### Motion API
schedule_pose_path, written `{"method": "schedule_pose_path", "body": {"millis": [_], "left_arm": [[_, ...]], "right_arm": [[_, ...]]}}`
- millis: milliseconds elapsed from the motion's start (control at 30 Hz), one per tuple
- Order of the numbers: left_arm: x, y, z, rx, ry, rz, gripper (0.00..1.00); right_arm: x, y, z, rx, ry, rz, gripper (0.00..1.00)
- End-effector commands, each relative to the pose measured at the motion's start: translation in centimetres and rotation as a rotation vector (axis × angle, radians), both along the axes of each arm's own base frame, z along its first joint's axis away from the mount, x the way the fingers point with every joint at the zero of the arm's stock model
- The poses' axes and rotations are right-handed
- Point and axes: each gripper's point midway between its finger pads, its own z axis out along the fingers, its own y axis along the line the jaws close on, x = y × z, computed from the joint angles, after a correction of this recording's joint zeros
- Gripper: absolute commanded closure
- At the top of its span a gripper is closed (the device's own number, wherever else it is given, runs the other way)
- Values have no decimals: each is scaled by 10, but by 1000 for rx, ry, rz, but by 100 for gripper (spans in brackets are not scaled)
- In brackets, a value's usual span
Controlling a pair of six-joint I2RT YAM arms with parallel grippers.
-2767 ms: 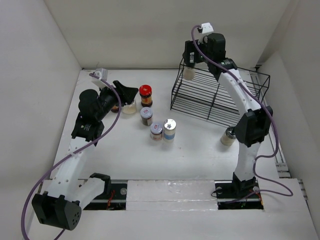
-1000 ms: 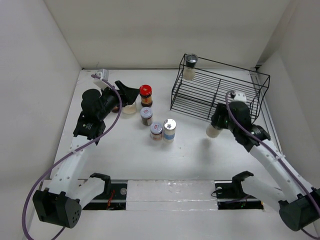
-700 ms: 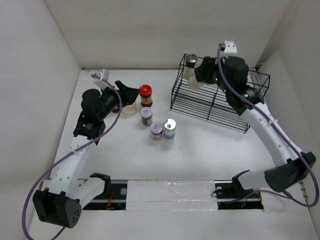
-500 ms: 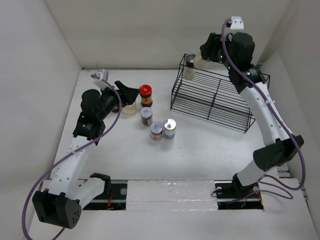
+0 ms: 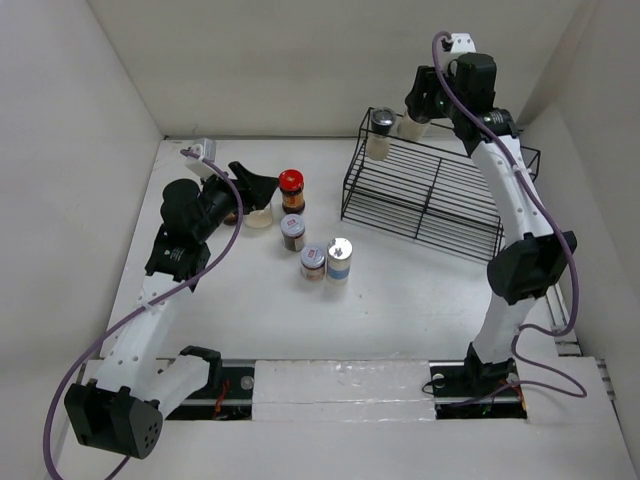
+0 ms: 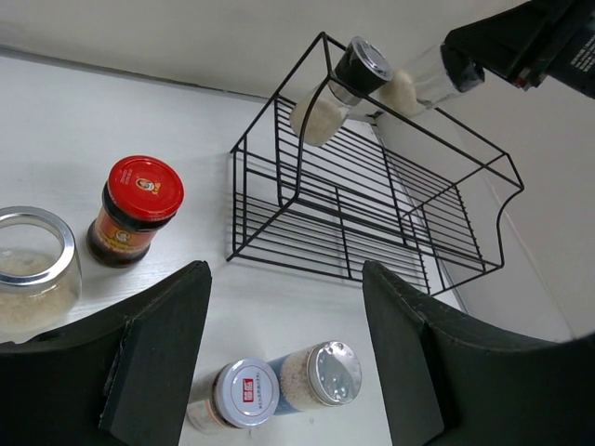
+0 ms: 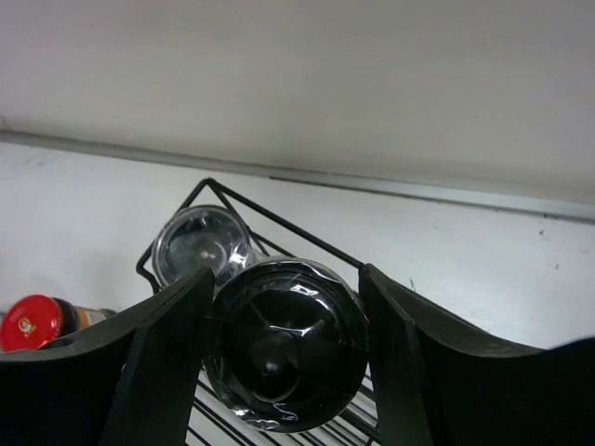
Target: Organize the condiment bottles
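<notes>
The black-capped shaker needs to go down onto the rack's top shelf next, and my right gripper should release it there. The spot (image 5: 409,143) beside the other shaker is below my gripper.
My right gripper (image 5: 415,108) is shut on a black-capped shaker (image 5: 408,124) with pale contents, holding it over the top back left corner of the black wire rack (image 5: 430,195), right beside another shaker (image 5: 378,135) standing there. In the right wrist view the black cap (image 7: 286,358) fills the gap between my fingers and the other shaker (image 7: 202,246) is just left of it. My left gripper (image 5: 255,195) is open and empty above a pale jar (image 5: 258,216). A red-capped jar (image 5: 291,185), a dark jar (image 5: 293,232), a white-lidded jar (image 5: 313,262) and a silver-capped shaker (image 5: 340,258) stand mid-table.
The left wrist view shows the rack (image 6: 372,209), both shakers at its top corner (image 6: 339,88), the red-capped jar (image 6: 139,209) and a silver-rimmed jar (image 6: 33,269). White walls close in the table on three sides.
My right arm picked a pale shaker up from the table in front of the rack and carried it up to the rack's top back left corner. The left arm has not moved.
</notes>
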Motion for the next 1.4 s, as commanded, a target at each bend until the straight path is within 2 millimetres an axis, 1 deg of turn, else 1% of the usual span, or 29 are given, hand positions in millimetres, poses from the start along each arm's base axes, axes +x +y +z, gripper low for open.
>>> {"method": "schedule_pose_path", "body": {"millis": [0,33,133,167,200,300,367,433,500,667,700,767,800,833,867,900,933,967,1033,1067,1100,1133,1167,1200,1233,1267,1300,1333,1367], "left_arm": [[-2,-1,14,-5,-49,-2,38],[-3,-2,14,-5,-49,-11,38],[-3,-2,14,-5,-49,-11,38],[-3,-2,14,-5,-49,-11,38],[-3,-2,14,-5,-49,-11,38],[-3,-3,16,-8,-58,-21,38],[-2,-2,14,-5,-49,-10,38],[-2,-2,14,-5,-49,-10,38],[-2,-2,14,-5,-49,-10,38],[-2,-2,14,-5,-49,-10,38],[-2,-2,14,-5,-49,-10,38],[-2,-2,14,-5,-49,-10,38],[-2,-1,14,-5,-49,-1,38],[-1,-1,14,-5,-49,-1,38],[-1,-1,14,-5,-49,-1,37],[-2,-2,14,-5,-49,-10,37],[-2,-2,14,-5,-49,-10,37],[-2,-2,14,-5,-49,-10,37],[1,-1,8,0,-28,1,37],[2,1,8,1,-28,10,37],[2,1,8,1,-28,10,37],[2,1,8,1,-28,10,37],[2,1,8,1,-28,10,37],[2,1,8,1,-28,10,37],[4,0,4,3,-18,10,37],[4,2,2,6,-7,21,37],[4,2,2,6,-7,21,37],[4,2,2,6,-7,21,37],[4,2,2,6,-7,21,37]], "right_arm": [[-3,2,43,5,-117,28,43],[-1,3,32,2,-99,28,43],[4,1,17,-14,-69,21,43],[8,2,3,-19,-44,21,42],[9,0,-1,-31,-37,15,42],[22,1,-35,-46,24,4,41],[28,2,-50,-51,52,4,41],[35,3,-69,-58,94,5,40],[38,7,-80,-65,111,6,36],[41,7,-88,-61,121,-5,24],[39,6,-82,-59,112,-6,21],[32,5,-49,-45,41,-7,14],[29,1,-42,-46,24,-25,13],[24,5,-26,-42,-10,-25,11],[12,0,-6,-36,-49,-38,10],[3,0,6,-36,-74,-55,10],[-9,8,15,-33,-98,-51,8],[-31,8,30,-20,-152,-53,8],[-56,16,31,-9,-191,-41,8],[-72,35,27,0,-204,4,8],[-92,44,10,30,-210,36,12],[-104,58,-2,47,-202,84,15],[-122,83,-17,60,-183,159,21],[-140,94,-44,53,-148,213,42],[-154,107,-57,52,-130,267,51],[-171,121,-69,42,-111,334,53],[-195,143,-80,26,-101,410,52],[-215,144,-95,4,-88,437,35],[-226,145,-100,-13,-91,442,21]]}}
